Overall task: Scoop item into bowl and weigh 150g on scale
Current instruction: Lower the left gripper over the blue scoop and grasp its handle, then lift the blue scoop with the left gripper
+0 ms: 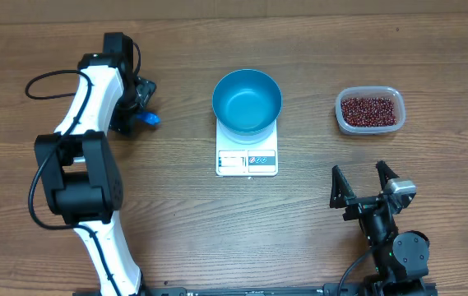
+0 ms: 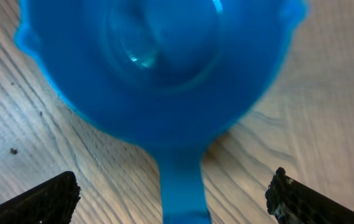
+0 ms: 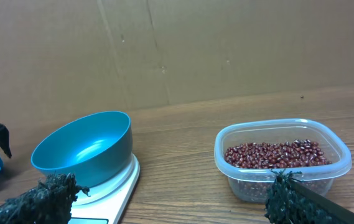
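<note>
Next, my left gripper moves down onto the handle's neck (image 2: 181,169) beside the cup and closes, since the scoop's handle lies below it, between its open fingers.
The blue bowl (image 1: 247,100) (image 3: 83,149) stands empty on the white scale (image 1: 247,158) (image 3: 111,193) at mid table. Dark red beans (image 1: 369,111) (image 3: 276,155), the item, fill a clear plastic tub (image 1: 342,115) (image 3: 344,158) to the right. A small blue scoop (image 2: 158,68) (image 1: 148,117) lies on the wood at the left. My left gripper (image 2: 173,196) (image 1: 139,103) hangs open right over it, the handle running between the fingers without touching them. My right gripper (image 1: 363,185) (image 3: 167,196) stands open near the front right edge, empty, facing the bowl and tub.
Brown cardboard (image 3: 195,50) backs the far side of the table. The left arm (image 1: 85,164) stretches along the left side from the front edge. Bare wood (image 1: 308,123) lies between scale and tub.
</note>
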{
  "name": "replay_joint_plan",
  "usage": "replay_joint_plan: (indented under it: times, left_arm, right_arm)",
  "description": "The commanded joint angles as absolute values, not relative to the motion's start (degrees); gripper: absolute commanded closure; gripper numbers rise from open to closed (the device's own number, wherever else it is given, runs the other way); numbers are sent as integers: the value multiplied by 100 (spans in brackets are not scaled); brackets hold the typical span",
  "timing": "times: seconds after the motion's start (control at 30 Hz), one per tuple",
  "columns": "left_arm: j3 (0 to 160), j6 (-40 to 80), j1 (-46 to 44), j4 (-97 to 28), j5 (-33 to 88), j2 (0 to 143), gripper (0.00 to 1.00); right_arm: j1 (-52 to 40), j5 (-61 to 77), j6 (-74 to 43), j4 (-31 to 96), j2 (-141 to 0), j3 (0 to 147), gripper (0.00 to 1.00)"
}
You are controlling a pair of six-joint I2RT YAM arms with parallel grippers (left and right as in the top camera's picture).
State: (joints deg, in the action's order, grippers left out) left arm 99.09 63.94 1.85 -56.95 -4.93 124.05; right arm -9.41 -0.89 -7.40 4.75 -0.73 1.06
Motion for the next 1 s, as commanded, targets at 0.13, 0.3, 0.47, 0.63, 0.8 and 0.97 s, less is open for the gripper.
replay_joint_plan:
  times: [0.13,0.3,0.47,0.63,0.8,0.97]
  left_arm:
    - [9894,6300,141,-5502,-646,12591,0]
    - [9894,6302,141,-5476,-661,12593,14]
    - [9894,6300,143,-5391,-659,12602,23]
    - [9894,6300,148,-5323,-661,12604,32]
    - [9880,6298,150,-5203,-661,12628,34]
    - [9876,6276,148,-5127,-746,12628,37]
  right_arm:
    - [-923,-141,-703,458,-16,45,0]
    - [-923,-141,-703,458,-16,45,0]
    - [-923,-141,-703,458,-16,45,0]
    - [-923,-141,-703,458,-16,45,0]
    - [-923,-141,-703,458,-16,45,0]
    - [-923,-141,-701,458,-16,45,0]
